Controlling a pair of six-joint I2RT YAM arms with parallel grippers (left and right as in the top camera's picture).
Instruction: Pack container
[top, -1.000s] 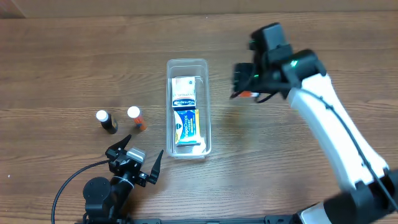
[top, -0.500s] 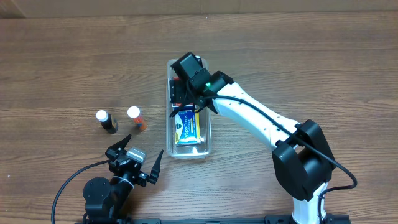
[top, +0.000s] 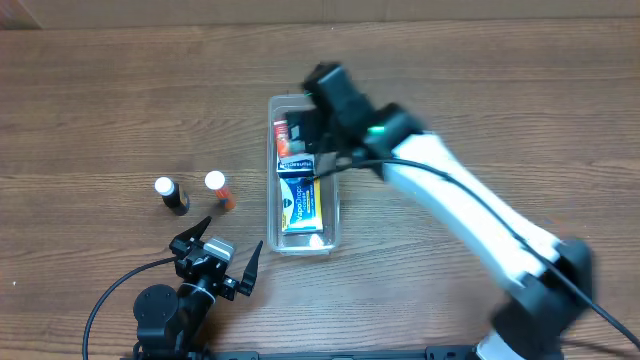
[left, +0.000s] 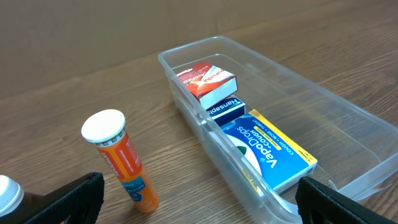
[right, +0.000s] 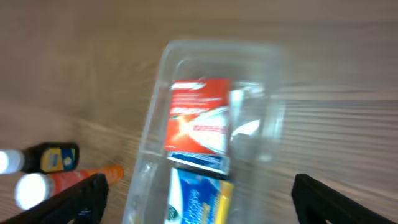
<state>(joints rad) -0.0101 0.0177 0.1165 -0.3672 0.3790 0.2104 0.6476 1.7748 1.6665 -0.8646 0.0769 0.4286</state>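
Observation:
I should raise my left gripper outward next and then lower its fingers around the dark bottle's capped top, because the dark bottle is standing upright outside the container.
The clear container lies lengthwise mid-table. Inside it are a red box at the far end, a dark blue box and a blue-and-yellow box. My right gripper, blurred by motion, hovers over the container's far end. In the right wrist view it is open above the container, the red box lying free below. My left gripper rests open near the front edge. In its own view it holds nothing, with the container ahead to the right.
An orange tube with a white cap and a dark bottle with a white cap stand left of the container. The orange tube stands just ahead of my left gripper's fingers. Bare wooden tabletop surrounds everything.
My right arm swung left from beside the container to over it, opened its jaws and let go of the red box, which now lies in the far end. The left arm stayed still.

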